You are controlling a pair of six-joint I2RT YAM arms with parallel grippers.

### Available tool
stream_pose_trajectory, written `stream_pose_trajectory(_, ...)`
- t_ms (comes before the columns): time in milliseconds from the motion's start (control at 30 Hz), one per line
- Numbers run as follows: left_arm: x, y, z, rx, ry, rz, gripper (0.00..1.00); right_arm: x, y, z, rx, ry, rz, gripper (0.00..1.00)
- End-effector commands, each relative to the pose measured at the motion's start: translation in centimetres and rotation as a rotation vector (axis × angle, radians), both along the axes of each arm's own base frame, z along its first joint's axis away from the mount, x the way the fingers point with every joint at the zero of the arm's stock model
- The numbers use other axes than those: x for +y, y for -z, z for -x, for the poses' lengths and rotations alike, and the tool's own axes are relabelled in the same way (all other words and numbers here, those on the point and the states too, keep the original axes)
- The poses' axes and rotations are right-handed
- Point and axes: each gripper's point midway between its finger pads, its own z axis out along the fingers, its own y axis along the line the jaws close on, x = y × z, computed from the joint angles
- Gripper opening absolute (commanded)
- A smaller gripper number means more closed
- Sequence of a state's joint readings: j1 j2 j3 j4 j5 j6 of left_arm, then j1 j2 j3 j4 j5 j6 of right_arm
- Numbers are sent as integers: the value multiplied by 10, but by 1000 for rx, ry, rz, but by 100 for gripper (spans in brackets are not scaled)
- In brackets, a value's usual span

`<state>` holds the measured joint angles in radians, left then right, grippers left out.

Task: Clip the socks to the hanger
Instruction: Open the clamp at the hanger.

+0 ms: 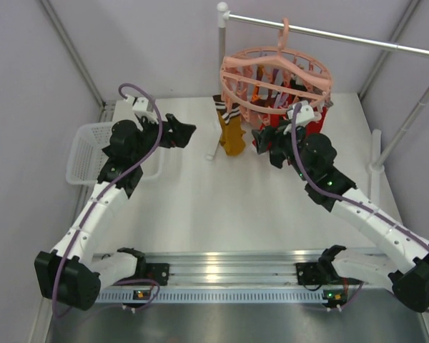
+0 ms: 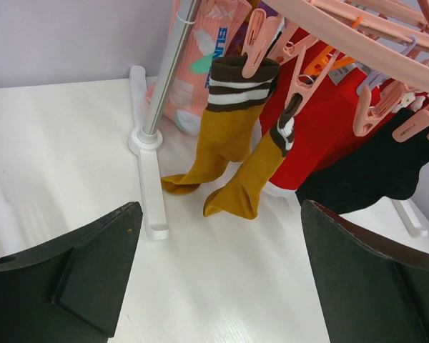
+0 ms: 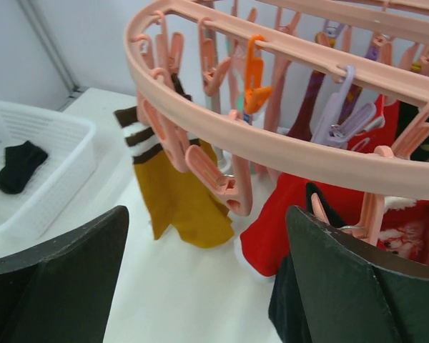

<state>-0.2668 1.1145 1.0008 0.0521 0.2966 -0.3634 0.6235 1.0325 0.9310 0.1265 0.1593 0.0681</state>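
Next, my left gripper swings over the basket and down onto its black sock, which lies below the gripper and to its left in the top view.
The salmon-pink hanger hangs from a rail at the back. A pair of mustard socks with striped cuffs, a red sock and a black sock hang from its clips. My left gripper floats left of the socks, open and empty. Just under the ring's near edge, my right gripper is open, with a bare pink clip hanging above the gap. A black sock hangs beside its right finger, touching or not I cannot tell.
A white mesh basket sits at the left edge and holds one black sock. The white stand's pole and foot rise just left of the mustard socks. The rail's other upright stands at the right.
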Motion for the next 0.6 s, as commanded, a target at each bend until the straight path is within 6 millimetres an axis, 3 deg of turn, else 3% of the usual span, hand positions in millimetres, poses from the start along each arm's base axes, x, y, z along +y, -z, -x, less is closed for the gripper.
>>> stream_pose_trajectory(0,3,-16,0,-43,-20,42,97,-16,-34,-16,-93,174,-55,88)
stream_pose_trajectory(333,-3,-8,0,-18,8,68,97,-7,-47,-30,-143,196,-130,86)
stream_pose_trajectory(433,-5,-7,0,-28,22,62,96,-4,-51,-29,-154,175,-134,78)
stream_pose_trajectory(567,-9,-3,1,-35,57,36,95,0,-48,-24,-138,138,-132,52)
